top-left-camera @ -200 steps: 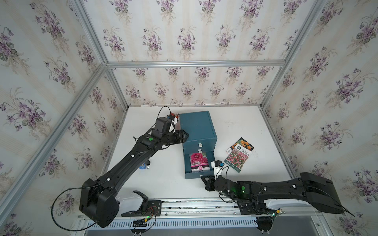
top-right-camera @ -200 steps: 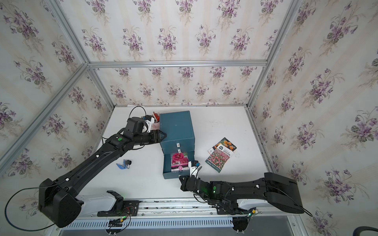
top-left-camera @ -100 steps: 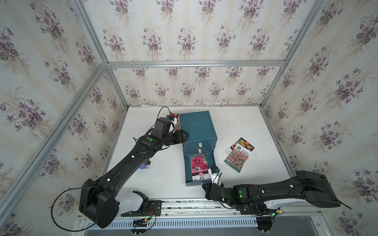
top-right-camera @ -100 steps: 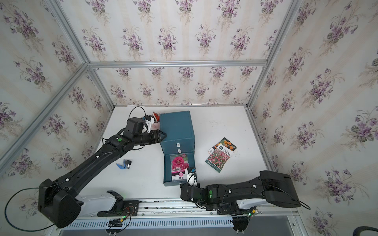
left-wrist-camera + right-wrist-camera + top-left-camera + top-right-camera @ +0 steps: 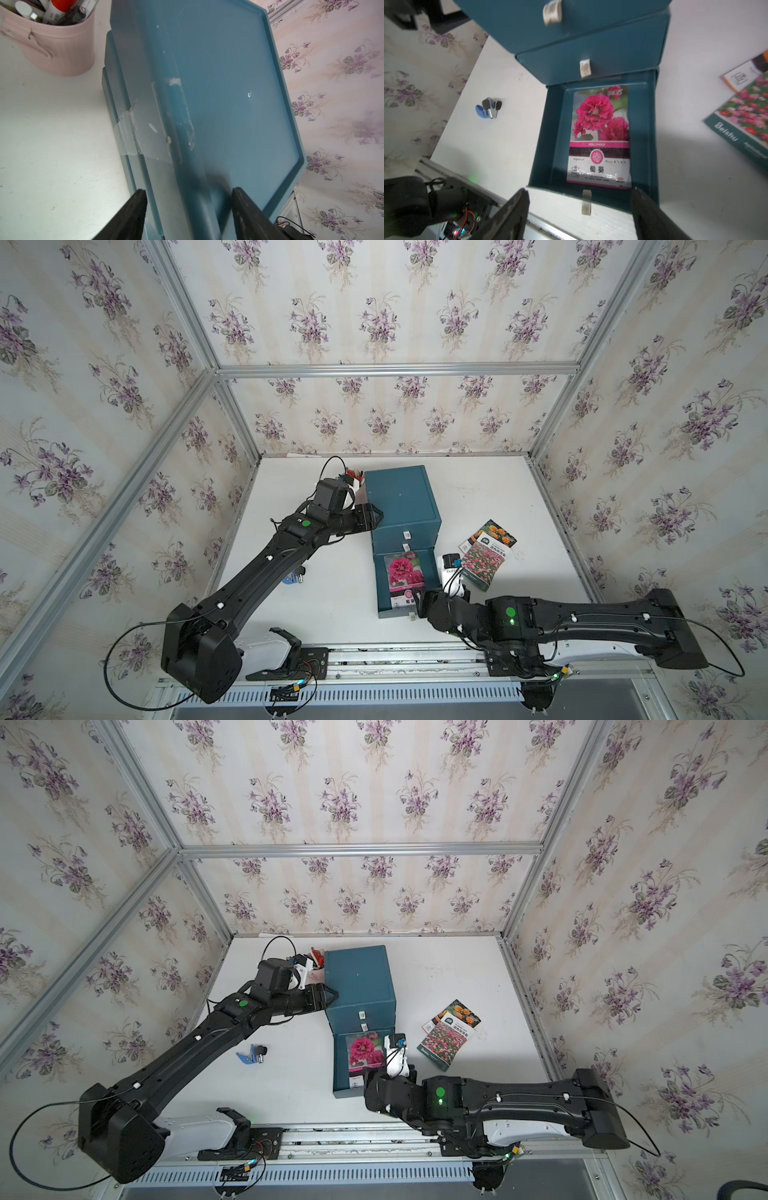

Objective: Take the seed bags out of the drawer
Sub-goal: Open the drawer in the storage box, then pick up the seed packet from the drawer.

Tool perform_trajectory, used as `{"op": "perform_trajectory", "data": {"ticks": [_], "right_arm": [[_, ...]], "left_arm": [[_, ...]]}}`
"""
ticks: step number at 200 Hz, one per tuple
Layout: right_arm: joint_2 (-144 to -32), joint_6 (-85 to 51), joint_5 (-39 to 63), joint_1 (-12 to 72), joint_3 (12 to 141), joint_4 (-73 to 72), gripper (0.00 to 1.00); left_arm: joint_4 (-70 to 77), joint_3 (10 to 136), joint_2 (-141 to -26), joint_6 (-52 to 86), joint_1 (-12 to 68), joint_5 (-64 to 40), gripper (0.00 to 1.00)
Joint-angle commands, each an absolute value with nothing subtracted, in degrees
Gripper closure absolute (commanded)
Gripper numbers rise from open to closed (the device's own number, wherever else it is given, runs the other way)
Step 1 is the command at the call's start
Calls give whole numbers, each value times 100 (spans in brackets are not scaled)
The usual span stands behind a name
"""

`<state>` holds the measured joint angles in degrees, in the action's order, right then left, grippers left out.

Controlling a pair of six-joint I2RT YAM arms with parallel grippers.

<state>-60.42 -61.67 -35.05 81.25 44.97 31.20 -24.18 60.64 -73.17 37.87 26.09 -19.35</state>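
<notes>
The magenta seed bag's long edge (image 5: 422, 572) (image 5: 629, 138) facing the overlapping bags has room for fingers where the drawer bottom is bare. My right gripper needs to move outward and down into the drawer, onto that edge.
The teal cabinet (image 5: 401, 497) (image 5: 357, 977) has its bottom drawer (image 5: 380, 593) (image 5: 542, 135) pulled out. One seed bag with a large magenta bloom (image 5: 405, 574) (image 5: 365, 1052) (image 5: 600, 135) lies flat inside it. Two more seed bags overlap on the table to its right: pink-red flower field (image 5: 484, 562) (image 5: 446, 1040) and orange blooms (image 5: 496, 531) (image 5: 461, 1011). My right gripper (image 5: 419, 603) (image 5: 580, 191) is open just above the drawer's front end (image 5: 586, 202), holding nothing. My left gripper (image 5: 376, 516) (image 5: 188, 191) is open, its fingers straddling the cabinet's upper left edge.
A pink cup of pens (image 5: 56, 47) (image 5: 353, 481) stands behind the cabinet's left side. A blue clip (image 5: 293, 578) (image 5: 489, 108) lies on the table under the left arm. The two upper drawers are shut. A metal rail (image 5: 395, 655) runs along the table's front edge.
My right gripper drew back toward the front edge, pulling the bottom drawer further out, then opened and let go of the pull tab. The left arm has not moved.
</notes>
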Motion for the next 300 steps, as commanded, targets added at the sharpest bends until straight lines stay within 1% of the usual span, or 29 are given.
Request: {"op": "perform_trajectory", "data": {"ticks": [1,15,70,96,121,161,212,238,250,262,274,292,300], "right_arm": [[-6241,-5299,-2682,7546,4666,3282,19],[-6462,-5024,-2350,7319,4663,2930,19],[-7434,-4746,-1925,6833,4601,2199,22],[-7959,-4718,-1935,6665,4601,2004,18],[-8363,-4737,-1978,6623,4606,1795,17],[-8799,-5123,-1999,6530,4517,1501,16],[-9295,-5571,-1805,6511,4385,1168,17],[-9545,-5607,-1641,6505,4470,1134,20],[-9646,-5637,-1562,6505,4500,1141,23],[-9739,-5689,-1500,6505,4505,1145,30],[-9820,-5730,-1471,6505,4513,1158,39],[-9930,-5774,-1472,6506,4561,1243,58],[-9963,-5774,-1473,6508,4588,1278,64]], "left_arm": [[-3458,6004,-7346,3604,2594,-1485,32],[-3471,6007,-7327,3596,2590,-1484,32],[-3496,6055,-7371,3564,2586,-1520,32],[-3483,6056,-7361,3543,2594,-1530,31],[-3460,6055,-7360,3542,2588,-1547,31],[-3444,6064,-7396,3531,2589,-1556,31],[-3437,6027,-7381,3484,2589,-1556,31],[-3432,5998,-7378,3472,2591,-1552,31],[-3420,5986,-7378,3474,2592,-1547,31],[-3419,5981,-7380,3463,2592,-1551,31],[-3414,5986,-7375,3468,2593,-1556,31],[-3415,5986,-7380,3456,2590,-1546,31],[-3411,5983,-7381,3457,2585,-1547,31]]}}
